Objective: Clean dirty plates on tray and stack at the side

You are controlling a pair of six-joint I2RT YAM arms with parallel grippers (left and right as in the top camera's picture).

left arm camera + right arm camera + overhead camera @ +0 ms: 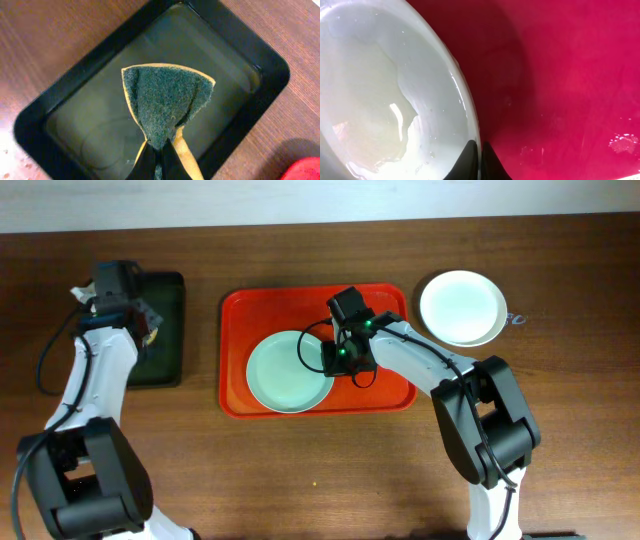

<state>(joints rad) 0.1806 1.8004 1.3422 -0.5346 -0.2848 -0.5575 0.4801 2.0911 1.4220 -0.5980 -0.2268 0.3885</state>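
The white plate (462, 307) sits right of my right gripper in the overhead view, so I need to lift, tilt the wet plate to drain, carry it there, lower and release.
A pale mint-green plate (285, 372) lies on the red-orange tray (250, 310); in the right wrist view the plate (380, 100) looks wet and the tray (570, 75) fills the right side. My right gripper (338, 358) is shut on the plate's right rim (479, 150). A white plate (462, 307) sits on the table to the right of the tray. My left gripper (135, 315) is shut on a green-and-yellow sponge (167, 102) and holds it above the black tray (60, 120). No third plate is in view.
The black tray (160, 330) stands at the left of the table, holding some liquid. A small object (516, 318) lies beside the white plate. Brown wooden table (320, 470) all round.
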